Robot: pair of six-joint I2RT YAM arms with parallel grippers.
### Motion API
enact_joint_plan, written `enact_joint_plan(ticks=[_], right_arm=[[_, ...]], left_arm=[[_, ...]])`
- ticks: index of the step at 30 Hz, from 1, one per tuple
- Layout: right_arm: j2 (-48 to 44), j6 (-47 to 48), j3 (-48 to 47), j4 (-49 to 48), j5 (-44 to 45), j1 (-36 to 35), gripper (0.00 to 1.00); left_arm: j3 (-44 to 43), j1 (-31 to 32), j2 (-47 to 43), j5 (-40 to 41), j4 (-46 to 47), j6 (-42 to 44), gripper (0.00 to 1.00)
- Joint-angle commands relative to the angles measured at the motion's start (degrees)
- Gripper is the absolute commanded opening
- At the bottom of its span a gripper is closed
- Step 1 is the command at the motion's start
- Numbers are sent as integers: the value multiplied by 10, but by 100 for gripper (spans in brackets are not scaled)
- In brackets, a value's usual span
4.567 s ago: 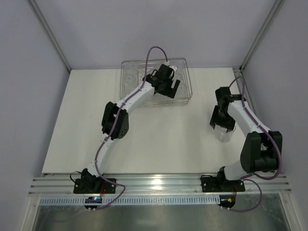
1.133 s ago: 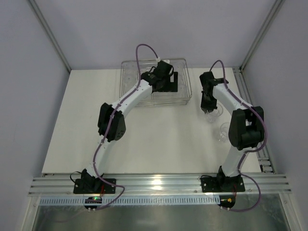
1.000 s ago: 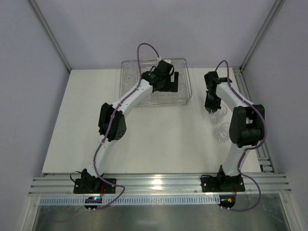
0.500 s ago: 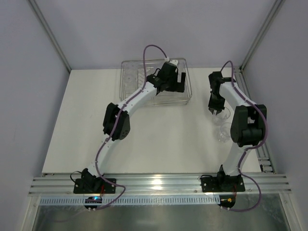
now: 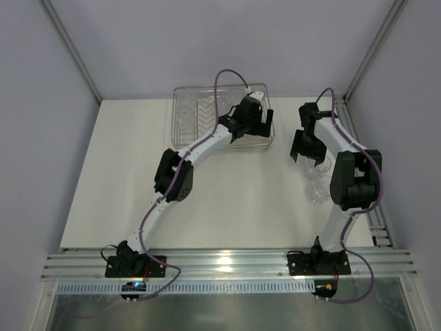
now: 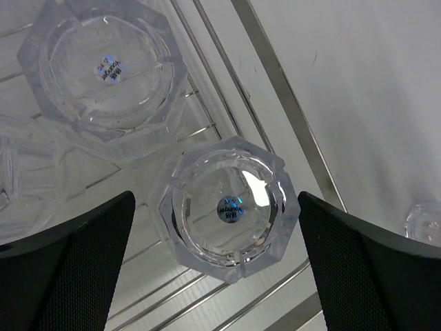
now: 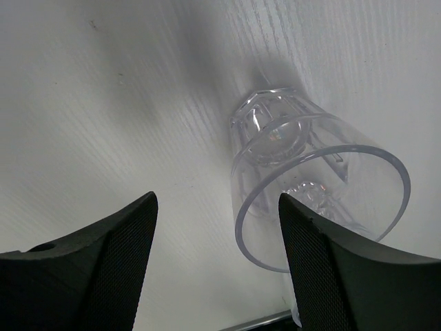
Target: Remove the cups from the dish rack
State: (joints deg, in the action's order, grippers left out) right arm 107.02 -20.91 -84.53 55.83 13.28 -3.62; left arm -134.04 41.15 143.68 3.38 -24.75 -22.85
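Note:
The straddled upturned cup (image 6: 227, 209) is between my left gripper's open fingers, so I will lower them and close on its sides next.
The wire dish rack (image 5: 176, 131) stands at the back of the table, with clear cups (image 5: 186, 114) upside down in it. My left gripper (image 5: 256, 124) hangs over the rack's right end. In the left wrist view it (image 6: 215, 196) is open, with an upturned cup (image 6: 227, 207) straddled by its fingers; another upturned cup (image 6: 103, 69) lies beyond. My right gripper (image 5: 304, 149) is open and empty. In the right wrist view it (image 7: 217, 200) stands beside an upright cup (image 7: 310, 186) on the table, close by its right finger (image 7: 358, 276).
Two cups (image 5: 318, 181) stand on the table at the right, near the metal rail (image 5: 358, 145). One of them shows at the edge of the left wrist view (image 6: 424, 221). The rack's outer wire (image 6: 282, 83) runs just right of the straddled cup.
My right gripper has opened and let go of the cup on the table. My left gripper has moved right along the rack, to its right end.

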Motion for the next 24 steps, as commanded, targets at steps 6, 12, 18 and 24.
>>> enact_joint_plan(ticks=[6,12,18,24], right_arm=[[-43,-2,7,-5,-33,2,74],[-65,-3,14,-9,-46,2,74],[-102,3,33,-21,-63,2,74],[-161,17,51,-47,-115,1,74]], left_arm=[[-1,10,30,102,78,18,100],[15,10,21,126,64,24,63],[84,11,-49,156,81,36,8],[198,10,-176,210,114,43,0]])
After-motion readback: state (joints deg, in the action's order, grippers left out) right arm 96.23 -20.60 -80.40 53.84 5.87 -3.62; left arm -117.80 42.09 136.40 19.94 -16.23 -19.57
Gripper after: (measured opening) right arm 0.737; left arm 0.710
